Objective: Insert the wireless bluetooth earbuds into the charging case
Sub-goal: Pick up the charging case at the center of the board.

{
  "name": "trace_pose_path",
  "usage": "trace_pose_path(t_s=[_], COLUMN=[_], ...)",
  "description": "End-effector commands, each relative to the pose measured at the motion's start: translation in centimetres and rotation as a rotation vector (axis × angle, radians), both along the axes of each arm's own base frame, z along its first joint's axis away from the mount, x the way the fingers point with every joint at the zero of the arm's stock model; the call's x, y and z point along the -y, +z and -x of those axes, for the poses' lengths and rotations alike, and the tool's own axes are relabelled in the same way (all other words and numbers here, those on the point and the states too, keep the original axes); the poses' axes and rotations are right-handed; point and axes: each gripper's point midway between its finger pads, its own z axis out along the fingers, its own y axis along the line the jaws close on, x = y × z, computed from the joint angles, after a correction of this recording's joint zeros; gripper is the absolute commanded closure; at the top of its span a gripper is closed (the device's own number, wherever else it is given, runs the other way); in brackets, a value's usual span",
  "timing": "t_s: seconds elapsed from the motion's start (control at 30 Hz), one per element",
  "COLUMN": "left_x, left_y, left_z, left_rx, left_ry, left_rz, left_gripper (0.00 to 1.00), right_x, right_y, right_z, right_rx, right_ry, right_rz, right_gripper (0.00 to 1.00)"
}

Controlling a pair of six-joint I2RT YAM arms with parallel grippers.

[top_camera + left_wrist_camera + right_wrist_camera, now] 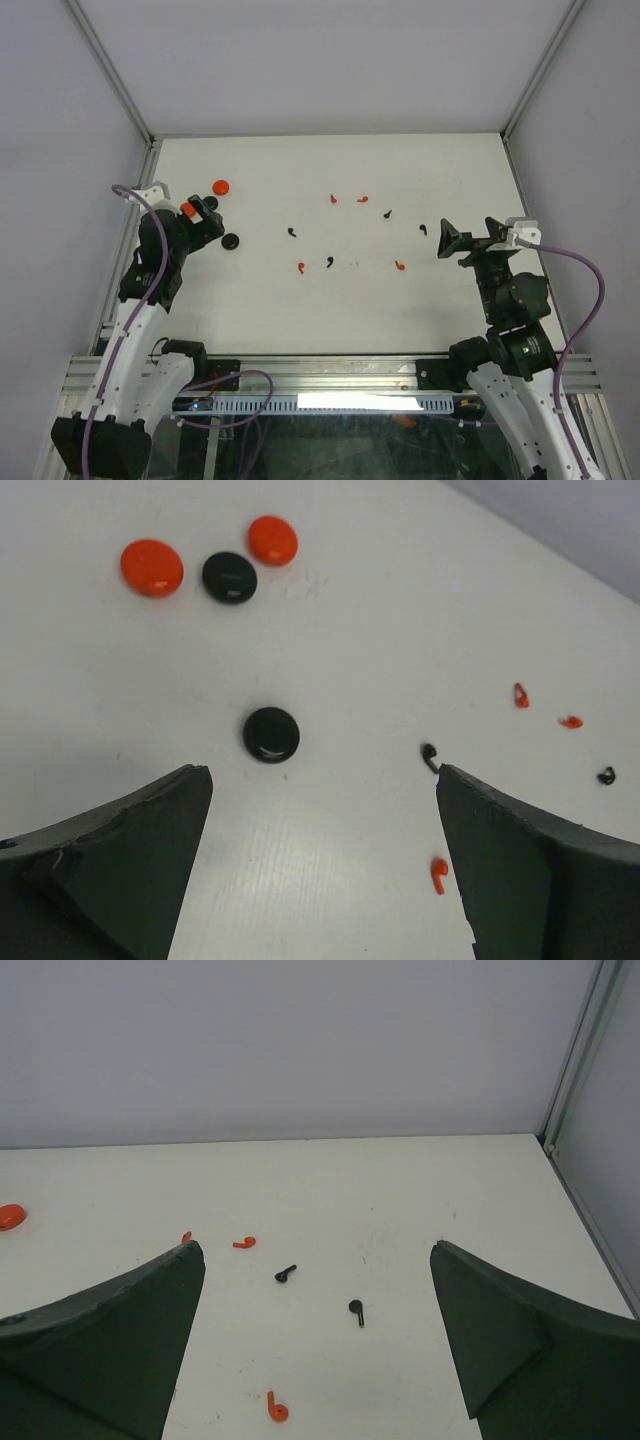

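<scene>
My left gripper is about to tilt and go down across onto the near black charging case. The case stands alone below the fingers and to their right in the top view.
Several tiny earbuds lie scattered mid-table, some red and some black. Round red and black charging cases sit at the left: a black one nearest my left gripper, two red and one black beyond. My left gripper hovers open over bare table just short of that near black case, holding nothing. A red earbud lies by its right finger. My right gripper stands open at the right, facing a black earbud and a red one.
The white table is walled by grey panels with aluminium posts at the back corners. A rail with cables runs along the near edge. The right wall post stands well beyond my right gripper.
</scene>
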Motion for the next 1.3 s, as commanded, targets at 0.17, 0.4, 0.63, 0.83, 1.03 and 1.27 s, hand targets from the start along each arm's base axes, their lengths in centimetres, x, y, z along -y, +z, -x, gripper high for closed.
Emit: trace_pose_path(t_s=[0.17,0.4,0.63,0.83,1.03,1.27], left_x=[-1.3,-0.7,-0.3,0.4,1.5,2.4], left_y=[-7.5,-12.6,-15.5,-17.7,-18.6,-19.5], left_z=[-2.8,-5.9,-7.8,-8.8,-8.8,-8.0], left_rx=[-0.386,-0.571,-0.660,-0.723,-0.768,-0.809], left_ry=[0.090,0.064,0.054,0.023,-0.014,-0.051], left_rz=[-0.046,-0.072,-0.086,-0.128,-0.177,-0.233], left_gripper=[0.01,0.01,0.05,0.17,0.28,0.45], right_x=[-0.4,-0.8,-0.7,-0.8,-0.8,-0.8], right_y=[2.1,2.0,2.2,2.3,2.4,2.5], right_z=[0.8,0.9,1.1,1.2,1.3,1.5], right_rx=[0.094,0.100,0.113,0.119,0.124,0.124], right_ry=[0.036,0.056,0.054,0.058,0.060,0.067], right_rz=[-0.049,-0.054,-0.055,-0.056,-0.057,-0.058], right_gripper=[0.01,0.01,0.01,0.01,0.01,0.01])
